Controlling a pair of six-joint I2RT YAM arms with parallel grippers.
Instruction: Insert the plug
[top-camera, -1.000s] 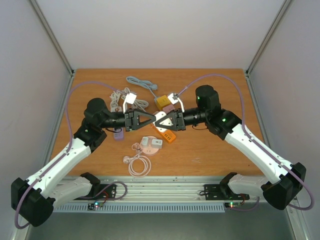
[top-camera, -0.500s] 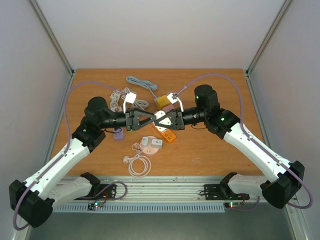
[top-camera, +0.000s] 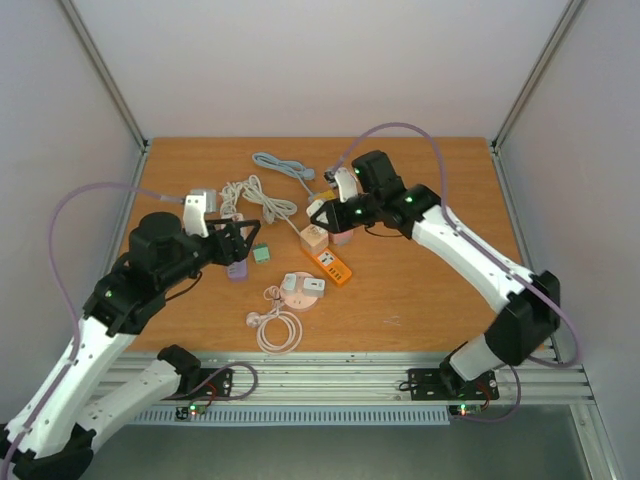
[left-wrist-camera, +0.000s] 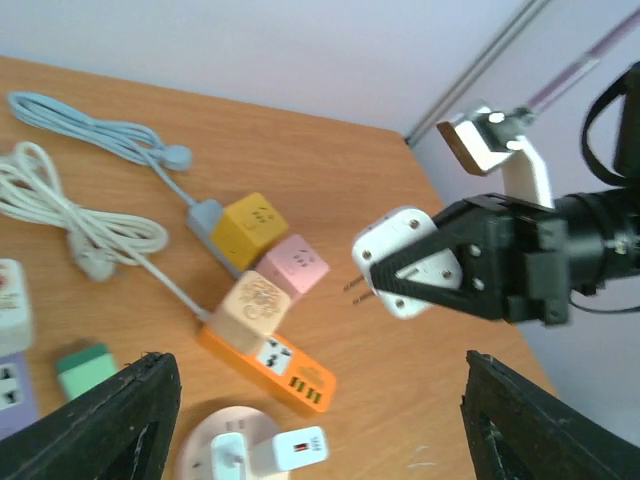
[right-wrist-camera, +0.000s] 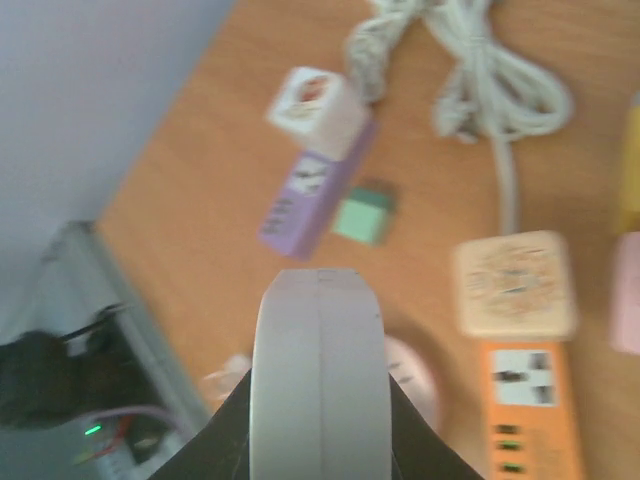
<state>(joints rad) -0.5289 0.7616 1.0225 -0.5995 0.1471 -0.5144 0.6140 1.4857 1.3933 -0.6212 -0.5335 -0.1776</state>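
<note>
My right gripper tilts downward next, moves outward, lowers the plug's pins into the yellow cube's empty top (top-camera: 326, 196) (right-wrist-camera: 631, 170) and releases, as that top lies below and outward.
The white plug (top-camera: 318, 211) hangs above the table, and my right gripper (top-camera: 320, 214) is shut on it; its rounded white body (right-wrist-camera: 320, 370) fills the lower middle of the right wrist view. In the left wrist view the plug (left-wrist-camera: 405, 262) sits between the right arm's black fingers (left-wrist-camera: 470, 272). Below it lies the orange power strip (top-camera: 333, 265), with a beige cube (top-camera: 314, 238) plugged into its far end. My left gripper (top-camera: 250, 240) stands open and empty to the left, its fingers (left-wrist-camera: 110, 420) wide apart over the table.
A pink cube (left-wrist-camera: 293, 265) and a yellow cube (left-wrist-camera: 247, 225) sit behind the strip. A round pink socket with a white charger (top-camera: 302, 288), a coiled white cord (top-camera: 277, 330), a purple strip (top-camera: 237, 269), a green block (top-camera: 261, 254) and two cable bundles (top-camera: 245, 195) lie around.
My left gripper has opened, let go of the plug and drawn back to the left. The right gripper has kept the plug and moved it back and slightly left.
</note>
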